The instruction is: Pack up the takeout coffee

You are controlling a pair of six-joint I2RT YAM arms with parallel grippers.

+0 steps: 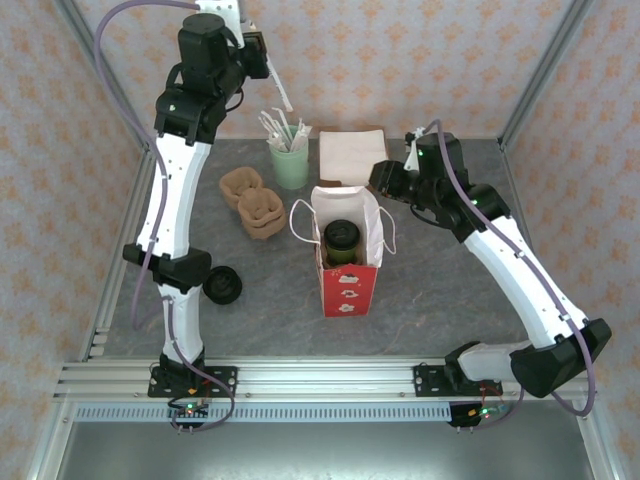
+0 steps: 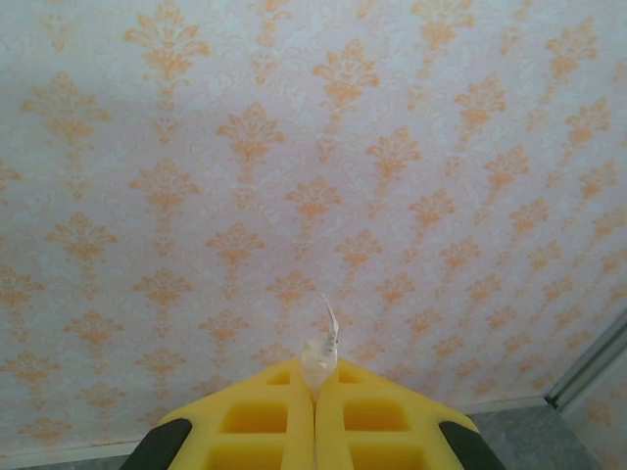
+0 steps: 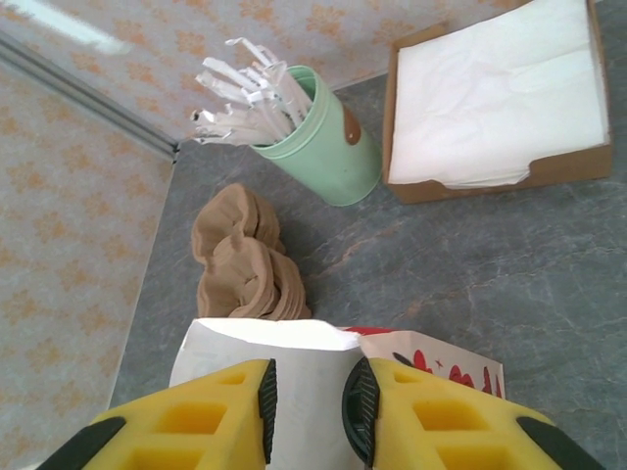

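Note:
The left gripper will next move back and down over the paper bag's opening point(image 1: 350, 228), which is below and back from it, to release the straw.
The takeout coffee point(image 1: 341, 240), a dark-green cup with a black lid, stands upright inside the open red-and-white paper bag point(image 1: 349, 285) at the middle of the table. My right gripper point(image 1: 383, 178) hovers at the bag's back right corner. In the right wrist view, my right gripper point(image 3: 312, 382) is open, and the bag's white rim point(image 3: 279, 338) lies just beyond its fingertips. My left gripper point(image 1: 262, 55) is raised high at the back wall. It is shut on a paper-wrapped straw point(image 1: 283, 95). The straw's end point(image 2: 323, 348) pokes out between the closed left gripper point(image 2: 315, 380).
A mint-green cup of white straws point(image 1: 290, 160) and a brown tray of napkins point(image 1: 352, 150) stand behind the bag. Brown pulp cup carriers point(image 1: 252, 203) lie to its left. A loose black lid point(image 1: 222, 285) rests by the left arm. Metal frame posts edge the table.

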